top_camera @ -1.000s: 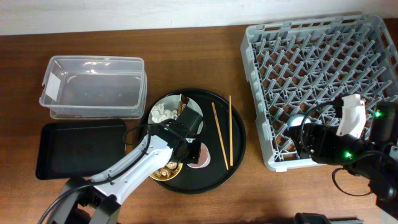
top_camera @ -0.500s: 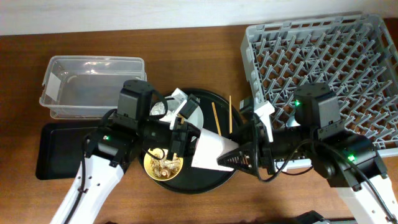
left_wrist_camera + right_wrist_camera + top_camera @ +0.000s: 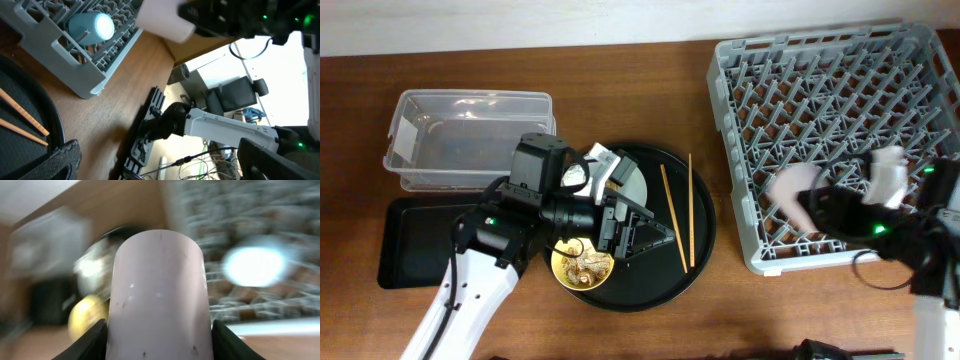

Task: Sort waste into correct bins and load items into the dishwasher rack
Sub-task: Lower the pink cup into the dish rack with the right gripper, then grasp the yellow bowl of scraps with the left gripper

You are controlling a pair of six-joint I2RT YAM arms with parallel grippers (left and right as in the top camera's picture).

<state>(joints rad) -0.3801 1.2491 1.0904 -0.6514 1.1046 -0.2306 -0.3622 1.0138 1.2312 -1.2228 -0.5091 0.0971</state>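
The yellow bowl [image 3: 582, 265] holds food scraps. I should next turn my left gripper downward and lower it onto the yellow bowl's rim, on the side facing the chopsticks.
My right gripper [image 3: 159, 347] is shut on the small pink cup [image 3: 157, 290], which shows as a pink blur [image 3: 794, 190] above the front of the grey dishwasher rack [image 3: 830, 90]. The blue cup [image 3: 91, 27] lies in the rack. My left gripper [image 3: 638, 235] is open over the round black tray [image 3: 705, 240], with nothing between its fingers [image 3: 50, 162]. Left of it, the yellow bowl [image 3: 582, 265] holds food scraps. White tissue [image 3: 577, 178] and the grey plate [image 3: 632, 185] are partly hidden by the left arm. Two chopsticks [image 3: 675, 215] lie on the round tray.
The clear tub [image 3: 470, 140] stands at the back left, with the shallow black rectangular tray [image 3: 415, 245] in front of it. The rack's left edge [image 3: 95, 87] is close to the round tray's right rim.
The right arm took the pink cup from the left gripper and swung it right, over the rack. The left gripper went from shut to open.
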